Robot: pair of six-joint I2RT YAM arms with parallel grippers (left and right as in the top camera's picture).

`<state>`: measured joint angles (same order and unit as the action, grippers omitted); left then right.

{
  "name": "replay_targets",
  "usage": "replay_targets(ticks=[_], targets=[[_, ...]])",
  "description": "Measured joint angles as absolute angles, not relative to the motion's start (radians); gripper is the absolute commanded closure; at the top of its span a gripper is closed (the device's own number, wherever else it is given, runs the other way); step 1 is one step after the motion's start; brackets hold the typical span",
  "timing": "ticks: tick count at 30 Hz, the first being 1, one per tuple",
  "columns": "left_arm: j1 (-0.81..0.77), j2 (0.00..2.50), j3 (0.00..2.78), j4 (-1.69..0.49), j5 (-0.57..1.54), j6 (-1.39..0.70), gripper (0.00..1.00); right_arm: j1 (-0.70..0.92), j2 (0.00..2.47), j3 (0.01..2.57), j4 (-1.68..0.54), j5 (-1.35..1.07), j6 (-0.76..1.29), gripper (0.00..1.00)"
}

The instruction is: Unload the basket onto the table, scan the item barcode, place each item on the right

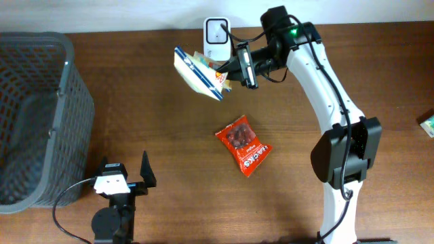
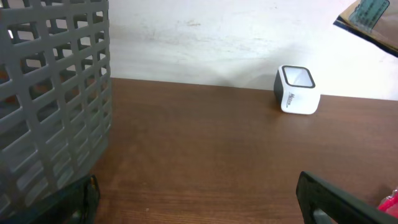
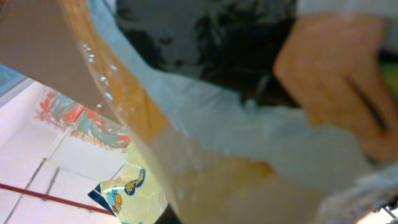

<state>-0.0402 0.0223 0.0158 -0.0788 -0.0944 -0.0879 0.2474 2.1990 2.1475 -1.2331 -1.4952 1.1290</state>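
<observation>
The bare table before the scanner (image 1: 217, 34) is clear of the red packet. I need to turn my right gripper to point down next, while it moves toward the scanner over that spot.
The item, a yellowish snack bag (image 1: 198, 73) with blue edges, hangs tilted in the air just left of and below the white barcode scanner (image 1: 217, 34) at the table's back edge. My right gripper (image 1: 234, 68) is shut on the bag's right end. In the right wrist view the bag (image 3: 205, 155) fills the frame and hides the fingers. The left wrist view shows the scanner (image 2: 297, 91) standing upright on the table, with a corner of the bag (image 2: 370, 18) at the top right. My left gripper (image 1: 125, 163) rests low at the front left, open and holding nothing.
A red snack packet (image 1: 244, 145) lies flat mid-table, its edge visible in the left wrist view (image 2: 390, 200). A tall grey mesh basket (image 1: 41, 115) stands at the left edge, close to my left gripper. A small green object (image 1: 427, 125) sits at the right edge.
</observation>
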Motion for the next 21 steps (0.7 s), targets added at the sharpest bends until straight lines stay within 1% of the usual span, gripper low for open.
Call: replay_targets(ticks=[7,12,16,21], targets=[[-0.04,0.022,0.016,-0.079,-0.094,-0.088,0.01,0.237,2.199,2.148,-1.199,-1.461,1.139,0.96],[-0.04,0.022,0.016,-0.079,-0.094,-0.088,0.01,0.237,2.199,2.148,-1.112,-1.416,1.144,0.96],[-0.04,0.022,0.016,-0.079,-0.094,-0.088,0.01,0.237,2.199,2.148,-1.098,-1.382,1.144,0.96],[-0.04,0.022,0.015,-0.079,-0.094,-0.088,0.01,0.237,2.199,2.148,-1.087,-1.224,1.11,0.96]])
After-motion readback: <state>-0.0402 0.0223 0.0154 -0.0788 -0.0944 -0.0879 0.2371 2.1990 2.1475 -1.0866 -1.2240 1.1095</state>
